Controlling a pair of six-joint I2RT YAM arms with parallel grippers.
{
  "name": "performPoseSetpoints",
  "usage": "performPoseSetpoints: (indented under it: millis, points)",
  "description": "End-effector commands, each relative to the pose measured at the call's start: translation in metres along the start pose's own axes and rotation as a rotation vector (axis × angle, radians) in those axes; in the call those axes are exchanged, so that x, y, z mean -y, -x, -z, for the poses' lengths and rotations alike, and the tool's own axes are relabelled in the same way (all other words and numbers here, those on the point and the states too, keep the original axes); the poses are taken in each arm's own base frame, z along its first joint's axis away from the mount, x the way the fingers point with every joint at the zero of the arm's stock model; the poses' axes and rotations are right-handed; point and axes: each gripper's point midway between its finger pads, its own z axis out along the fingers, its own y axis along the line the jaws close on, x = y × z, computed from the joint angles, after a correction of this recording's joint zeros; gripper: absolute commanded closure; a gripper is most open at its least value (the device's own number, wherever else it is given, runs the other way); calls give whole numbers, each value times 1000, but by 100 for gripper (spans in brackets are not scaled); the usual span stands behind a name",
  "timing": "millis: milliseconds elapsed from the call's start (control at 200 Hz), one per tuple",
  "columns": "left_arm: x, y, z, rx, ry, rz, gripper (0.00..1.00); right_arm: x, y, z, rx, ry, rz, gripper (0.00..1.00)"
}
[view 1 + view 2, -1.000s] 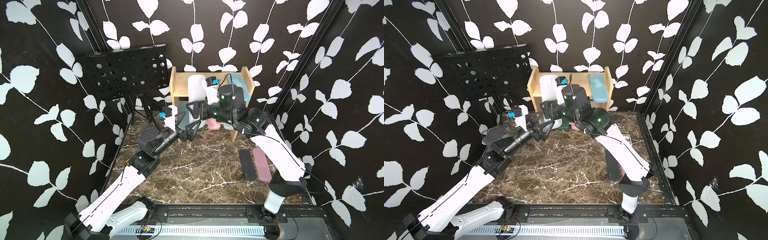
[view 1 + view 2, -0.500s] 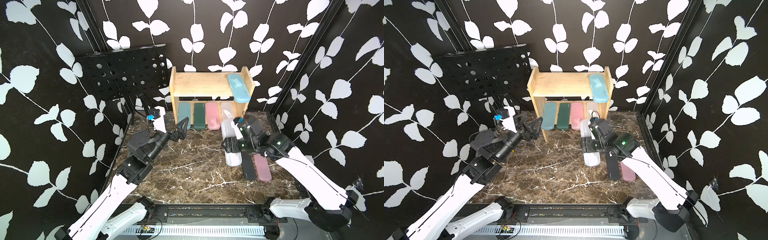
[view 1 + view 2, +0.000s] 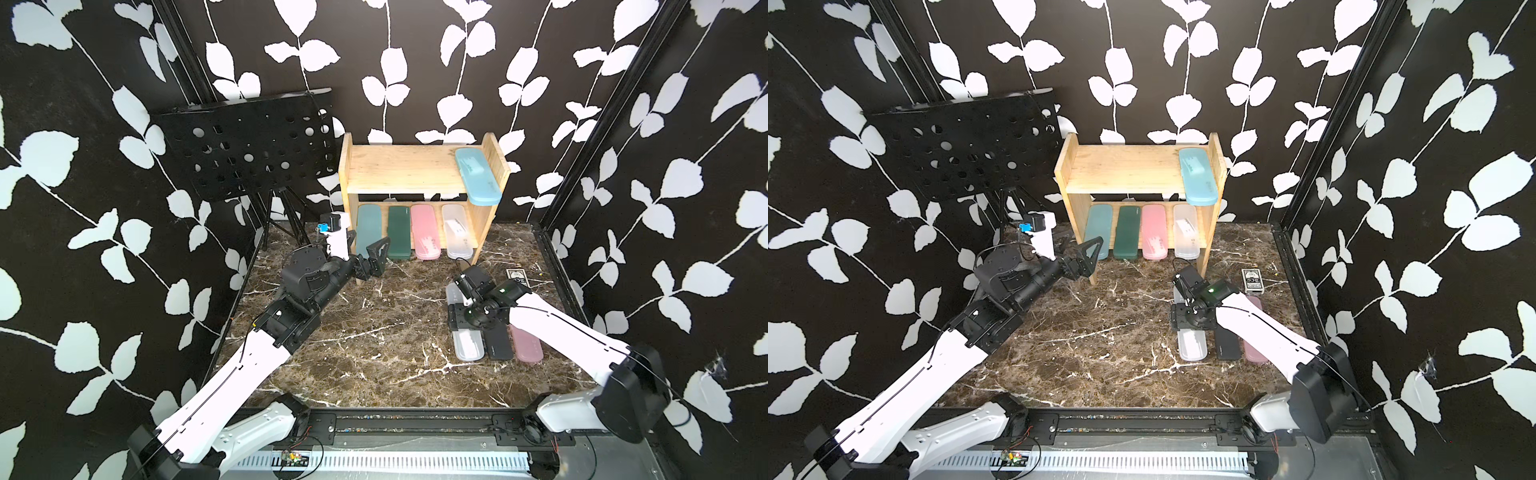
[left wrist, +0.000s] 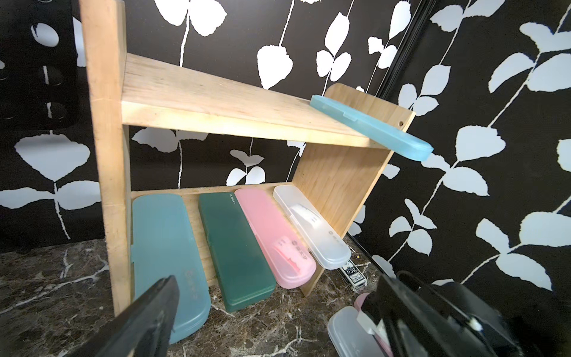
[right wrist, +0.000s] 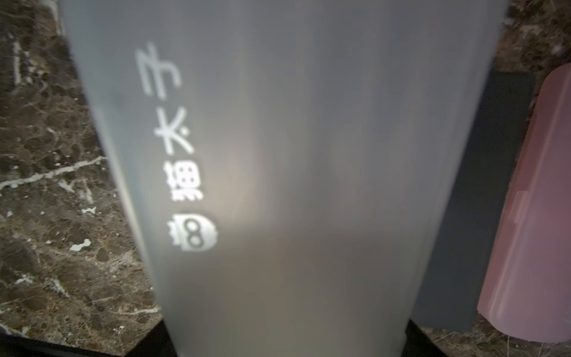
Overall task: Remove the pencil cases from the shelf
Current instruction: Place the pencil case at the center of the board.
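Note:
The frosted clear case still hangs above the tabletop, so my right gripper should next lower it onto the bare marble beside the black case (image 3: 498,347) and release it.
The wooden shelf (image 3: 407,170) stands at the back. Its top tier bears a light blue pencil case (image 3: 476,176), overhanging the front edge. On the lower tier lie teal (image 3: 368,228), dark green (image 3: 399,230), pink (image 3: 424,235) and frosted clear (image 3: 456,235) cases. My right gripper (image 3: 464,322) is shut on another frosted clear case (image 5: 278,154), held low at the table beside a black case (image 3: 498,347) and a pink case (image 3: 527,347). My left gripper (image 3: 368,253) stands open and empty in front of the lower tier's left end, near the teal case (image 4: 163,247).
A black perforated music stand (image 3: 249,145) on a tripod stands left of the shelf. A small card box (image 3: 517,276) lies on the marble table right of the shelf's foot. Patterned walls close in the left, right and back.
My right arm has carried the frosted clear case from the shelf's top tier down to the table beside the black case. The left gripper has drawn back slightly from the shelf, still open.

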Motion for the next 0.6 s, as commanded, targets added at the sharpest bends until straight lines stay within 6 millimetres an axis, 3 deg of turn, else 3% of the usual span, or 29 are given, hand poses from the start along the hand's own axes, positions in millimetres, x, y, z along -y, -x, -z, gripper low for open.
performPoseSetpoints:
  millis: [0,595]
  points:
    - [4,5,4,6,-15,8,1,1,6,-18,13,4,-2,38]
    - [-1,-4,0,-31,4,5,1,34,-17,-70,-104,-70,-30,37]
